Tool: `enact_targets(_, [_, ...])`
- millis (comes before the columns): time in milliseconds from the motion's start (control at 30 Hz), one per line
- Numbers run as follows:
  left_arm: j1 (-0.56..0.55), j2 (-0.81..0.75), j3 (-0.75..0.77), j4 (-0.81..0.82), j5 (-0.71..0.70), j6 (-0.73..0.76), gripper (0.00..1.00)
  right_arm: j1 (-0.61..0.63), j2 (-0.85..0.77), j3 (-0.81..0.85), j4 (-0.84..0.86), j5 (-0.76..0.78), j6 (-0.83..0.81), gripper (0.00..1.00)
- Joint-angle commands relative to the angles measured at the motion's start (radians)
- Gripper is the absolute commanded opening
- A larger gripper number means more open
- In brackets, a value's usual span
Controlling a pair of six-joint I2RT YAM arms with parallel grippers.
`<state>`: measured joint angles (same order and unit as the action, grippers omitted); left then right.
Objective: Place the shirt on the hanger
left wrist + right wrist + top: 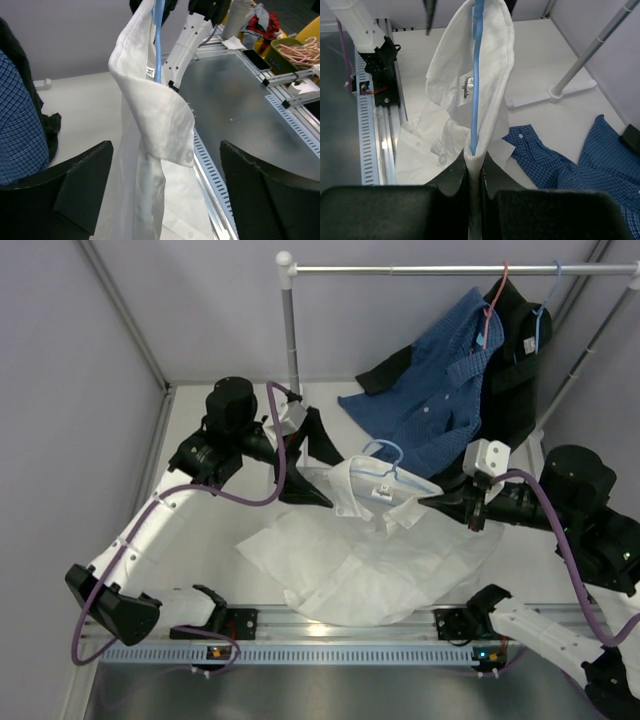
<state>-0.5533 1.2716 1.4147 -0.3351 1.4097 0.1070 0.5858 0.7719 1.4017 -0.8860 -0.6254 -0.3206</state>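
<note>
The hanger (385, 468) is already inside the shirt's collar, so my right gripper will next rise outward and turn toward the bar, its hook over the bar's bare part.
The white shirt (360, 560) lies crumpled on the table with its collar lifted. Threaded through that collar is the light-blue wire hanger (385, 468), whose hook points toward the back. My right gripper (428, 502) is shut on the shirt's cloth where it folds over the hanger's end. In the right wrist view the wire (475, 75) runs down into the pinched fold at the gripper (475, 175), beside the collar label (465, 90). My left gripper (333, 482) is open at the collar's left side. In its wrist view the shirt (150, 150) hangs between the spread fingers (75, 185), touching neither.
A clothes rack pole (291, 330) and rail (450, 270) stand at the back. A blue patterned shirt (430, 400) on a red hanger (495, 305) and a black garment (515, 360) hang from the rail, drooping onto the table. A slotted metal rail (300, 652) runs along the near edge.
</note>
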Motion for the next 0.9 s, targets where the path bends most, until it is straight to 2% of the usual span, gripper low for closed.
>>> enact_targets(0, [0.001,-0.037,0.05,0.047,-0.098,0.017,0.98,-0.011,-0.032,0.026,0.068,0.094,0.015,0.0])
enact_targets(33, [0.001,-0.047,0.064,0.047,-0.127,0.002,0.98,-0.011,-0.036,0.026,0.07,0.111,0.018,0.0])
enact_targets(133, [0.001,-0.11,0.076,0.045,-0.398,-0.042,0.98,-0.011,-0.04,0.02,0.09,0.186,0.037,0.0])
enact_targets(167, [0.003,-0.133,0.079,0.047,-0.514,-0.059,0.98,-0.011,-0.04,0.02,0.111,0.255,0.044,0.0])
enact_targets(200, [0.001,-0.161,0.076,0.06,-0.769,-0.093,0.98,-0.011,-0.042,0.02,0.128,0.292,0.054,0.0])
enact_targets(267, [0.003,-0.239,0.073,0.059,-1.065,-0.149,0.98,-0.011,-0.042,0.025,0.171,0.457,0.116,0.0])
enact_targets(300, [0.001,-0.264,0.073,0.054,-1.365,-0.203,0.98,-0.011,-0.036,0.032,0.211,0.524,0.145,0.0])
enact_targets(367, [0.001,-0.337,0.063,-0.002,-1.625,-0.251,0.98,-0.009,-0.004,0.1,0.216,0.712,0.245,0.0])
enact_targets(433, [0.003,-0.389,0.018,-0.051,-1.773,-0.259,0.98,-0.01,0.068,0.19,0.194,0.779,0.313,0.0])
enact_targets(533, [0.003,-0.514,-0.099,-0.096,-1.783,-0.265,0.98,-0.011,0.205,0.328,0.133,0.852,0.374,0.0])
enact_targets(600, [0.003,-0.621,-0.178,-0.145,-1.769,-0.276,0.98,-0.011,0.312,0.388,0.108,0.955,0.393,0.0])
enact_targets(633, [0.001,-0.693,-0.257,-0.162,-1.729,-0.271,0.98,-0.009,0.372,0.457,0.108,1.007,0.412,0.0])
enact_targets(700, [0.003,-0.754,-0.33,-0.179,-1.634,-0.248,0.98,-0.009,0.432,0.482,0.11,1.064,0.443,0.0])
enact_targets(733, [0.003,-0.782,-0.397,-0.182,-1.57,-0.241,0.98,-0.007,0.464,0.544,0.11,1.075,0.451,0.0])
enact_targets(767, [0.001,-0.808,-0.431,-0.18,-1.44,-0.234,0.98,-0.001,0.53,0.581,0.105,1.146,0.454,0.0])
enact_targets(867, [0.001,-0.882,-0.538,-0.18,-1.264,-0.219,0.98,0.014,0.646,0.715,0.108,1.242,0.44,0.0])
